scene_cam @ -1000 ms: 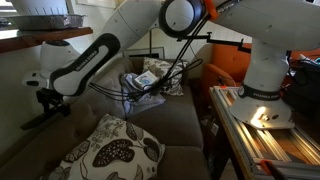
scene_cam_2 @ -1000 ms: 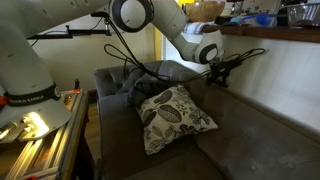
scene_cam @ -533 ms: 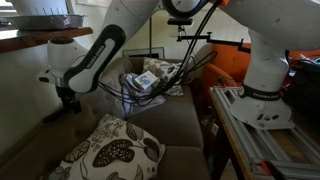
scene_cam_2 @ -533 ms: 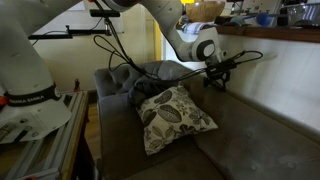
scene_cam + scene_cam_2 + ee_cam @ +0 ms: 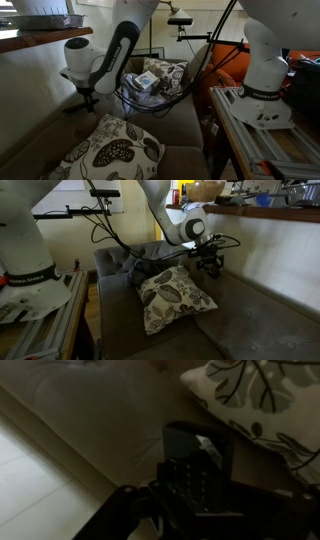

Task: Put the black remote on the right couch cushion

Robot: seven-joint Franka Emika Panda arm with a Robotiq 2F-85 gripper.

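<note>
The seat beside the pillow is below my gripper and nearer my base. My gripper should move back from the backrest and go down to release the remote.
The black remote (image 5: 196, 472) fills the middle of the wrist view, its button face showing, with my gripper (image 5: 195, 502) shut on its near end. In an exterior view the remote (image 5: 73, 105) sticks out as a dark bar from the gripper (image 5: 87, 99), held in the air close to the couch's backrest, above and behind the leaf-patterned throw pillow (image 5: 115, 150). In an exterior view the gripper (image 5: 208, 262) hangs just past the pillow (image 5: 175, 298), by the couch's grey-brown backrest (image 5: 255, 330).
A heap of cloth (image 5: 150, 80) lies at the far end of the couch. The robot's base stands on a metal-framed table (image 5: 265, 135) beside the couch. A wooden ledge (image 5: 270, 215) runs along the wall above the backrest.
The arm has swung along the backrest with the remote still held, towards the couch's far end and the pillow. The wrist has turned, so the remote points differently.
</note>
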